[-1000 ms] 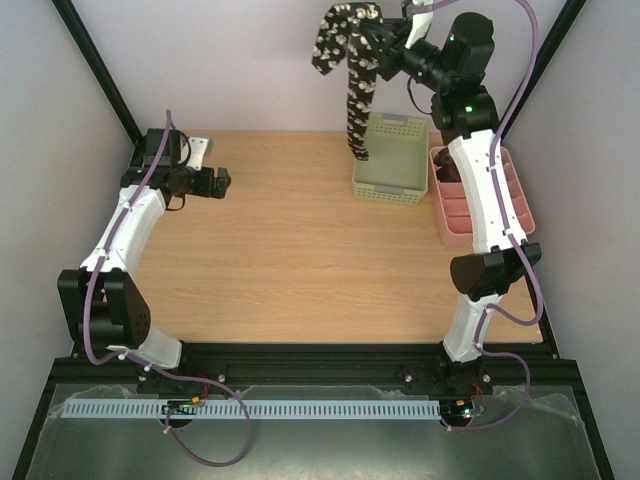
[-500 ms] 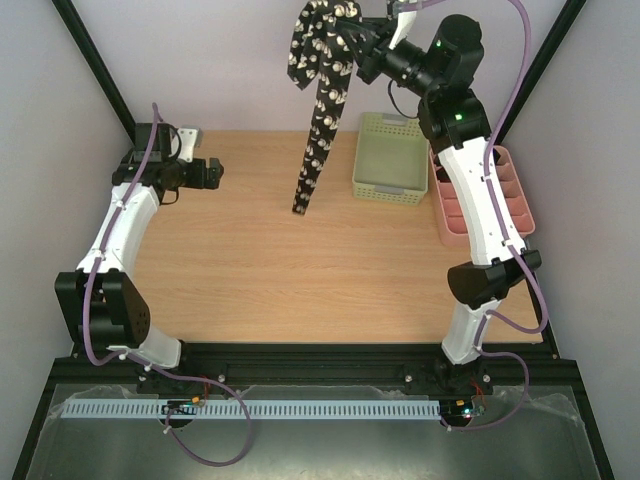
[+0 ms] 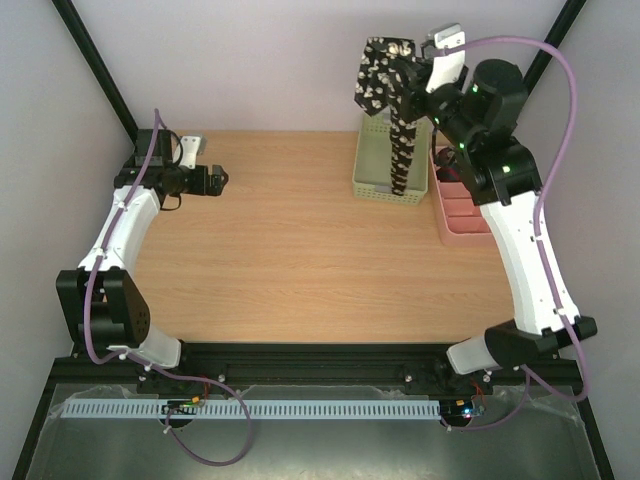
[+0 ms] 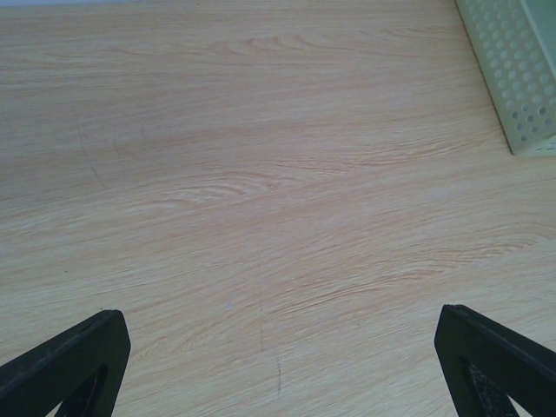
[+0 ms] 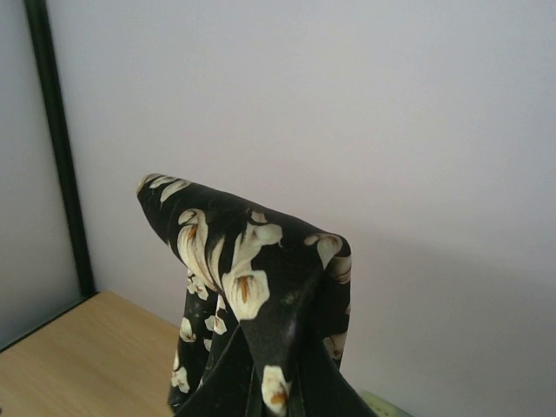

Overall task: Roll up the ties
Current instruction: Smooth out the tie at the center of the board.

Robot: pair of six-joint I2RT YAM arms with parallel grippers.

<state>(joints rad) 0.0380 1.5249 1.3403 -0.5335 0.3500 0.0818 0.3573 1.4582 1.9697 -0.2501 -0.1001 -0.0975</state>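
Observation:
My left gripper is to head toward the right in the top view next, then down to the tie's lower end point(image 3: 399, 187), because that end hangs loose below my right gripper.
My right gripper point(image 3: 412, 78) is raised high at the back and is shut on the long black tie with pale flowers point(image 3: 400, 130). The tie hangs folded down in front of the green basket point(image 3: 375, 180). In the right wrist view the tie point(image 5: 252, 269) drapes over my gripper point(image 5: 278, 395) and hides the fingertips. My left gripper point(image 3: 216, 182) is open and empty, low over the table at the far left. Its fingertips point(image 4: 78, 356) show wide apart over bare wood. A dark red rolled tie point(image 3: 447, 172) lies in the pink tray point(image 3: 472, 228).
The green basket stands at the back right, and its corner shows in the left wrist view point(image 4: 521, 69). The pink compartment tray is right of it, against the right wall. Black frame posts point(image 3: 95, 65) rise at the back corners.
My right arm has swung the tie from above the table's middle back to the right, over the green basket. The left gripper has hardly moved.

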